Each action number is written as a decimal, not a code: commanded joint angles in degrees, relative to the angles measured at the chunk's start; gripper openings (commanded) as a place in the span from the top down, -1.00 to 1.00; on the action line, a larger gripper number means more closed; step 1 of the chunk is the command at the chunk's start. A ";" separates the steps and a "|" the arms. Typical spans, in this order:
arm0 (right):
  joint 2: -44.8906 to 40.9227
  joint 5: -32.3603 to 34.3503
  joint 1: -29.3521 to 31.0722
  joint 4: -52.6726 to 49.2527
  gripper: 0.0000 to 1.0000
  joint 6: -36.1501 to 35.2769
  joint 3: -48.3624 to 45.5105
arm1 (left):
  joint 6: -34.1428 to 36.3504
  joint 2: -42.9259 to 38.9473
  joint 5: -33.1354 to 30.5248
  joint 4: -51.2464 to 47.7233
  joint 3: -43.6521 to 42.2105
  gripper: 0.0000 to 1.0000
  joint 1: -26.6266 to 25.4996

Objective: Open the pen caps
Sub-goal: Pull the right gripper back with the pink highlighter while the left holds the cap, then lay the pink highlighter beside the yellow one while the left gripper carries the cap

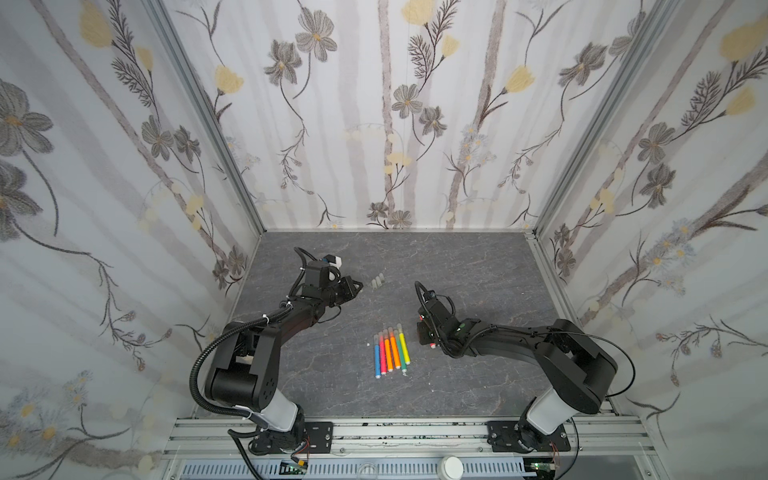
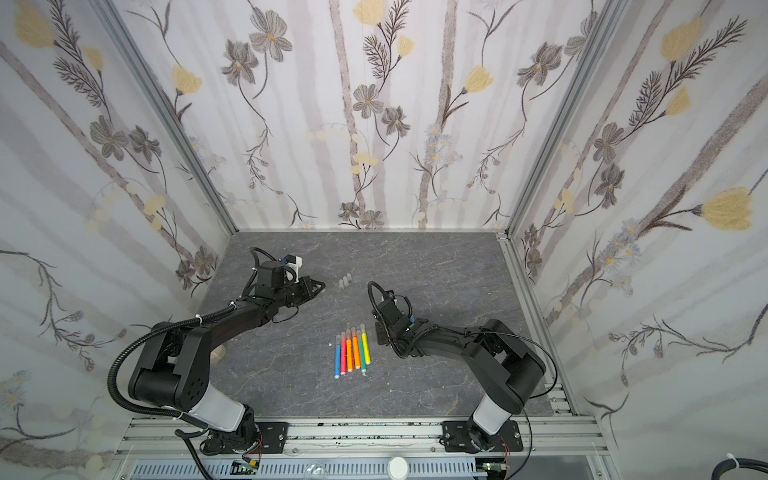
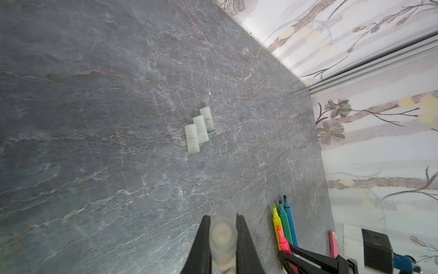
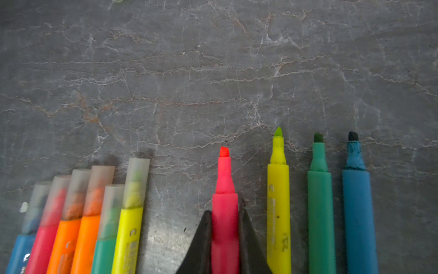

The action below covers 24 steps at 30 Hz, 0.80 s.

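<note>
My left gripper comes down toward the caps next and releases my cap to extend their row, since bare tabletop (image 1: pixel 369 287) (image 3: pixel 181 149) beside the nearest loose pen cap lies below the gripper.
In the left wrist view my left gripper (image 3: pixel 222 217) is shut on one translucent whitish pen cap (image 3: pixel 222 238), held above the table. Three loose pen caps (image 3: pixel 199 129) lie side by side ahead of it, and in both top views they show as pen caps (image 1: pixel 377 281) just right of the left gripper (image 1: pixel 360 286). My right gripper (image 4: pixel 225 211) is shut on the barrel of an uncapped pink pen (image 4: pixel 224 180). Uncapped yellow (image 4: pixel 278 201), green (image 4: pixel 320 201) and blue (image 4: pixel 359 208) pens lie beside it. Several capped pens (image 1: pixel 390 351) lie in a row at the table's middle.
The dark marbled table (image 1: pixel 415 257) is walled by floral panels on three sides. In both top views the right arm's wrist (image 1: pixel 434 326) hides its fingers and the uncapped pens. A small white speck (image 1: pixel 368 344) lies left of the pen row.
</note>
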 commanded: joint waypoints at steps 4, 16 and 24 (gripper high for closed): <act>3.86 4.05 0.05 -1.94 0.99 0.33 2.81 | 1.40 -0.47 0.80 0.89 -0.73 1.00 0.97; 5.67 7.52 0.00 -3.95 0.66 0.78 4.19 | 1.96 1.22 0.81 1.49 -0.85 1.00 1.18; 6.16 8.09 0.06 -4.65 0.53 0.47 5.02 | 2.10 1.67 0.89 1.68 -0.78 1.00 1.22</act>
